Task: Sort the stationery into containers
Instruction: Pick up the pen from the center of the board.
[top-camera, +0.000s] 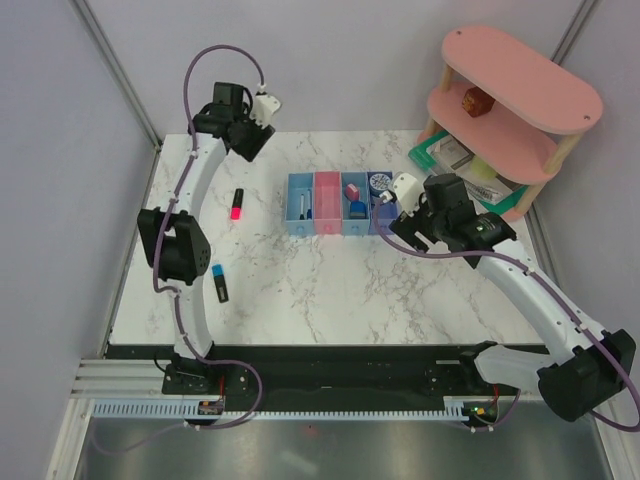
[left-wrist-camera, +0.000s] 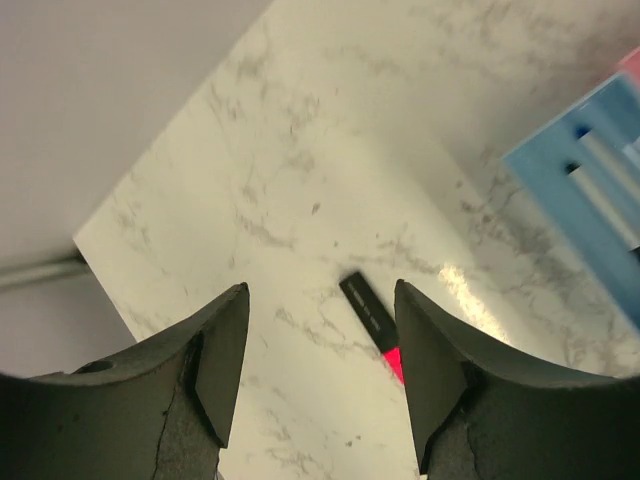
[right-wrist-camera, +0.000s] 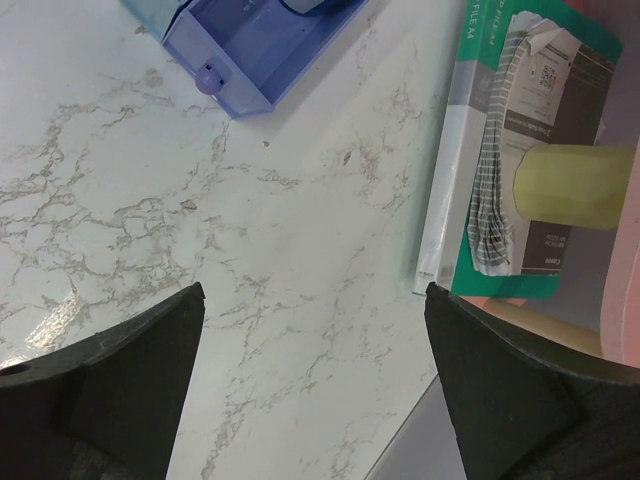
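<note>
The pink highlighter is at an angle below and back of my gripper, so my left gripper will next bring its fingers down and back and turn them astride the highlighter's black body (top-camera: 237, 201) (left-wrist-camera: 377, 322).
The containers (top-camera: 340, 203) are a row of four joined bins in mid-table. Thin pens (top-camera: 303, 206) lie in the light blue bin (left-wrist-camera: 560, 190). A pink eraser (top-camera: 354, 193) and a blue cube (top-camera: 356, 210) sit in the blue one. A tape roll (top-camera: 380, 183) sits at the back of the violet-blue bin (right-wrist-camera: 250, 50). A pink highlighter (top-camera: 237, 204) lies on the marble left of the bins. My left gripper (left-wrist-camera: 321, 285) hangs open above this highlighter (left-wrist-camera: 365, 308), its right finger hiding the pink end. A blue highlighter (top-camera: 219, 282) lies nearer the front. My right gripper (right-wrist-camera: 314, 290) is wide open and empty over bare marble right of the bins.
A pink two-tier shelf (top-camera: 515, 80) stands at the back right with a small brown block (top-camera: 474, 102) on it. A green-rimmed tray (right-wrist-camera: 480, 275) holding papers and a yellow-green cylinder (right-wrist-camera: 570, 185) lies under it. The table's far left corner (left-wrist-camera: 80, 240) is close to the left gripper.
</note>
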